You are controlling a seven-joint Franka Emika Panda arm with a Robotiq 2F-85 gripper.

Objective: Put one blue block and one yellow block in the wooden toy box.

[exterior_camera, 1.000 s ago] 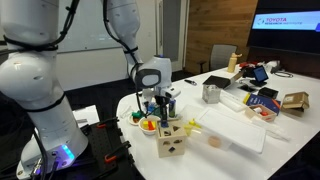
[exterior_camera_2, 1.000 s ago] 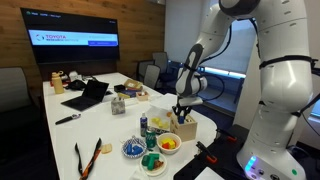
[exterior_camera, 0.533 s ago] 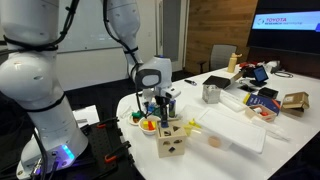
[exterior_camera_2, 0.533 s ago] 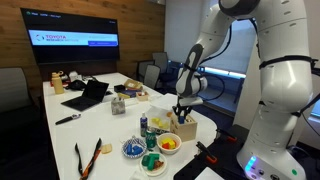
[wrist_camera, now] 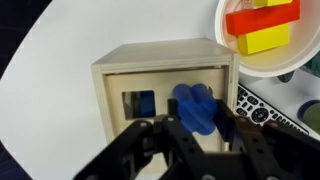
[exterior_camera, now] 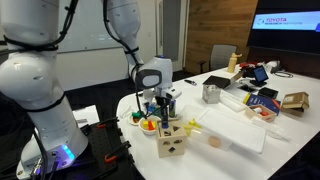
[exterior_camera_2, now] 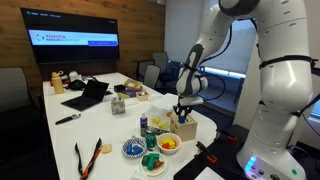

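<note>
I should next lower my gripper a little and let go of the blue block. The block is already over the box's top side (exterior_camera: 167,130) beside the square hole, because that side is right below my gripper.
My gripper (wrist_camera: 200,128) hangs directly over the wooden toy box (wrist_camera: 140,70), a pale cube with cut-out holes, and is shut on a blue flower-shaped block (wrist_camera: 194,106). The block sits at the top face of the box, beside a square hole that shows something blue inside. A yellow block (wrist_camera: 268,38) lies under a red piece in a white dish (wrist_camera: 235,62) next to the box. In both exterior views the gripper (exterior_camera: 163,112) (exterior_camera_2: 182,113) is just above the box (exterior_camera: 170,140) (exterior_camera_2: 186,127) at the table's near end.
Round dishes of coloured pieces (exterior_camera_2: 168,145) (exterior_camera: 149,124) stand next to the box. A flat white tray (exterior_camera: 232,128) lies beside it. A remote (wrist_camera: 268,105) lies by the dish. A laptop (exterior_camera_2: 86,95), boxes and clutter fill the far table.
</note>
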